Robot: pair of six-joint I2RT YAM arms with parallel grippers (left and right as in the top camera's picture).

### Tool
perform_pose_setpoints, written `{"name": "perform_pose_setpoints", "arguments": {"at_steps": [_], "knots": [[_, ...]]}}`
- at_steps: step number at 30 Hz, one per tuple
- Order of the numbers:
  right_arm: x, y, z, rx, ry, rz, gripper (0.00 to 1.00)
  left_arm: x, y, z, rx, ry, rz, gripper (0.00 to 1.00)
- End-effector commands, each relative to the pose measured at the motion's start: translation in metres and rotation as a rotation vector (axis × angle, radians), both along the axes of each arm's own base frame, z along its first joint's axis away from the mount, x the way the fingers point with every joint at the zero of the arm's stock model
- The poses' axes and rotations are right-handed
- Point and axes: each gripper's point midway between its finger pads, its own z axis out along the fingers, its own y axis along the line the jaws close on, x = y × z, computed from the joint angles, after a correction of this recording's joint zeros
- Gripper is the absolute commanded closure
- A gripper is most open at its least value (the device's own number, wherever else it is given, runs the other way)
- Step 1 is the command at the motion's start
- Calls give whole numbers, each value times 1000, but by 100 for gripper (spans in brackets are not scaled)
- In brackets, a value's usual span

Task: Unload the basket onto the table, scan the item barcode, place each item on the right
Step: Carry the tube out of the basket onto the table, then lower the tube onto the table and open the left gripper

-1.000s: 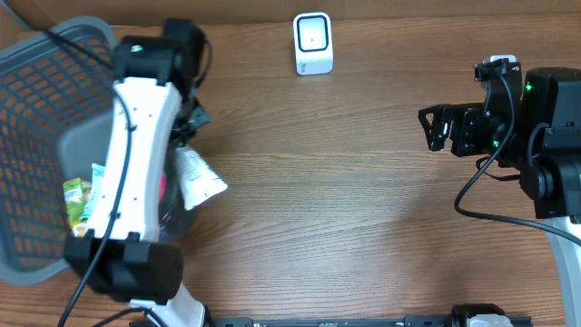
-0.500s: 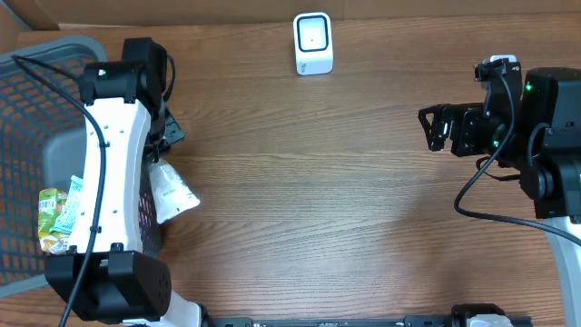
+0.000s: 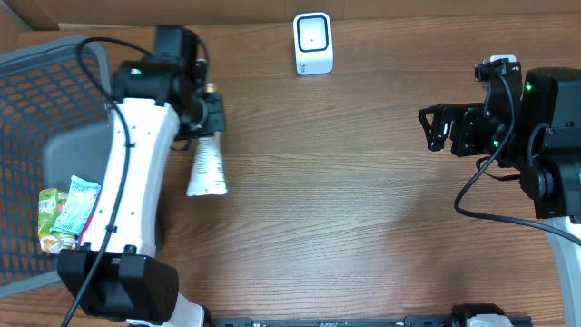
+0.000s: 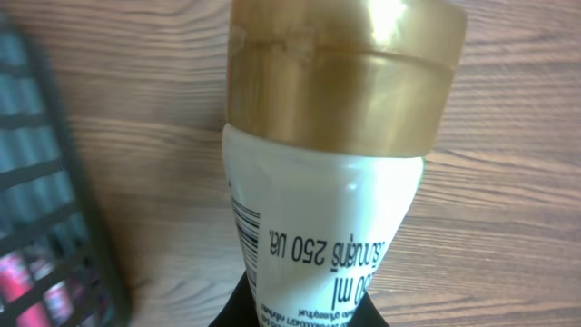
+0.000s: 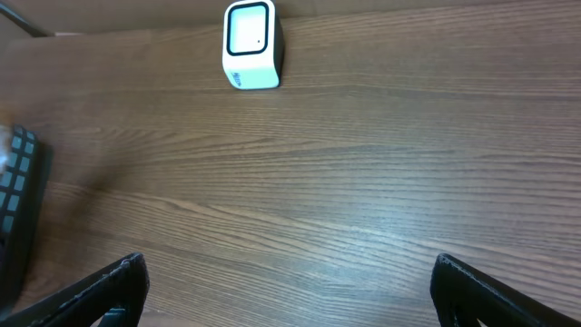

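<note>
The robot's left gripper should next bring the white tube (image 3: 207, 165) down onto the empty table, away from the basket, because only a part of its barcode (image 4: 245, 227) shows.
My left gripper (image 3: 203, 113) is shut on a white tube (image 3: 207, 165) with a gold cap (image 3: 211, 90), held over the table just right of the basket. In the left wrist view the tube (image 4: 318, 218) fills the frame, cap (image 4: 345, 82) away from me. A strip of barcode (image 4: 245, 227) shows on its left side, and my black fingers (image 4: 250, 304) clamp its lower part. The white scanner (image 3: 313, 43) stands at the table's far edge, also seen by the right wrist (image 5: 251, 45). My right gripper (image 3: 436, 128) hangs open and empty at the right (image 5: 290, 291).
A grey mesh basket (image 3: 36, 109) sits at the left with green snack packets (image 3: 65, 211) inside; its dark edge (image 5: 18, 195) shows in the right wrist view. Brown wooden table (image 3: 345, 200) lies between the two arms.
The left arm has swung right, out from over the basket, carrying the tube over the table and turning it to lie lengthwise. The right arm has not moved.
</note>
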Motion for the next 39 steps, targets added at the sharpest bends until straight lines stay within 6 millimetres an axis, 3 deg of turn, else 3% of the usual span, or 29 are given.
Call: {"name": "perform_pose_setpoints", "arguments": {"at_steps": [1,5,13,27,29,34,39], "knots": [[1,1,15,2,-40,-1,0,-8,-19,-11,-15,8,-16,96],[1,1,15,2,-40,-1,0,-10,-29,-53,-27,31,21,96],[1,1,15,2,-40,-1,0,-1,-30,-109,-51,-27,63,96],[1,1,15,2,-40,-1,0,1,-13,-140,31,-61,116,94],[1,1,15,2,-40,-1,0,3,-14,-145,30,-60,114,89],[1,1,15,2,-40,-1,0,3,-14,-147,30,-51,111,46],[1,1,15,2,-40,-1,0,-7,-8,-128,41,2,148,44]]}}
